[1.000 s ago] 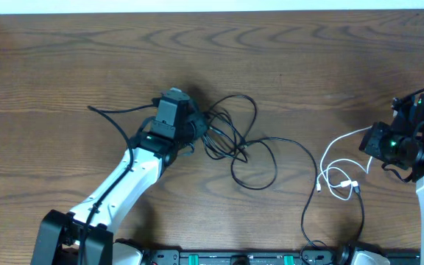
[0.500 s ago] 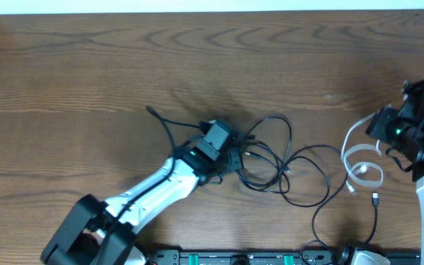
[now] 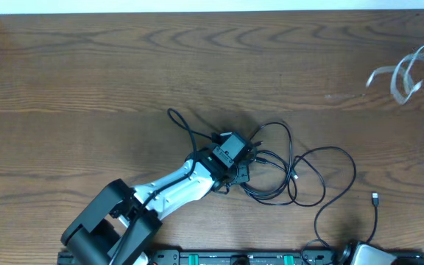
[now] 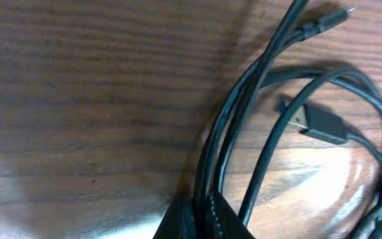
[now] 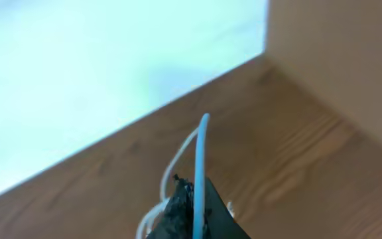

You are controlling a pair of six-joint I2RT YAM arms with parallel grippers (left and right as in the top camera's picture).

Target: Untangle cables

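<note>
My right gripper should move back and down to let go of the white cable (image 3: 400, 72) on the bare tabletop, because that clear tabletop is below my right gripper, nearer the base.
Several thin black cables (image 3: 285, 173) lie looped in a tangle at the table's middle. My left gripper (image 3: 234, 153) is shut on a few strands of that black bundle at its left side. In the left wrist view those strands (image 4: 244, 113) run up from between my closed left gripper (image 4: 201, 218), and a black plug (image 4: 322, 123) lies beside them. One loose plug end (image 3: 375, 197) rests at the lower right. The white cable (image 3: 400, 72) hangs blurred at the far right, apart from the black ones. My right gripper (image 5: 194, 209) is shut on the white cable (image 5: 201, 143). The right arm is almost wholly out of the overhead view.
A black equipment rail (image 3: 234, 258) runs along the table's near edge, and a thicker robot cord (image 3: 322, 221) curves down to it. A wooden side board (image 5: 340, 66) stands to the right in the right wrist view. The table's far edge (image 3: 197, 12) meets a pale wall.
My left gripper dragged the black bundle rightward and nearer. My right gripper carried the white cable up and to the far right, leaving the overhead view and pulling it free of the black loops.
</note>
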